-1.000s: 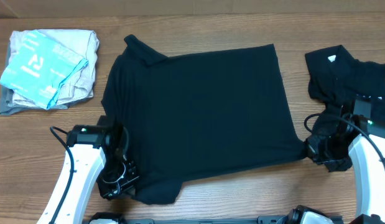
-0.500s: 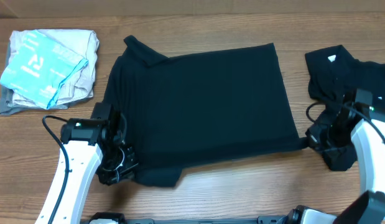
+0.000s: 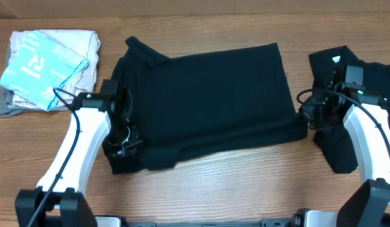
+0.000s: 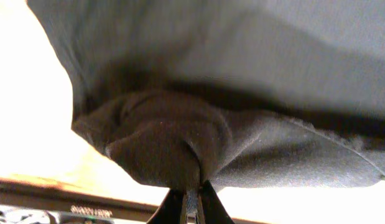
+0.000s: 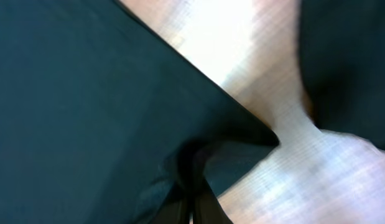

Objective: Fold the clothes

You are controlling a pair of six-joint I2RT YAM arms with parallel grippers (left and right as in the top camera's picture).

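Observation:
The left gripper carries the pinched corner outward next and releases it over the shirt's spread black panel, since that panel lies outward of the gripper.
A black T-shirt lies spread across the middle of the table, its near edge lifted and rolled back. My left gripper is shut on the shirt's near-left corner; the left wrist view shows bunched black fabric pinched between the fingers. My right gripper is shut on the shirt's near-right corner; the right wrist view shows the dark fabric held in the fingers. A second black garment with a small white neck label lies crumpled at the right, partly under my right arm.
A stack of folded light clothes with a teal printed piece on top sits at the far left. Bare wooden table runs along the near edge.
Both grippers have moved away from the near edge toward the far side, carrying the shirt's bottom edge with them. The near strip of the shirt now hangs lifted from both grippers.

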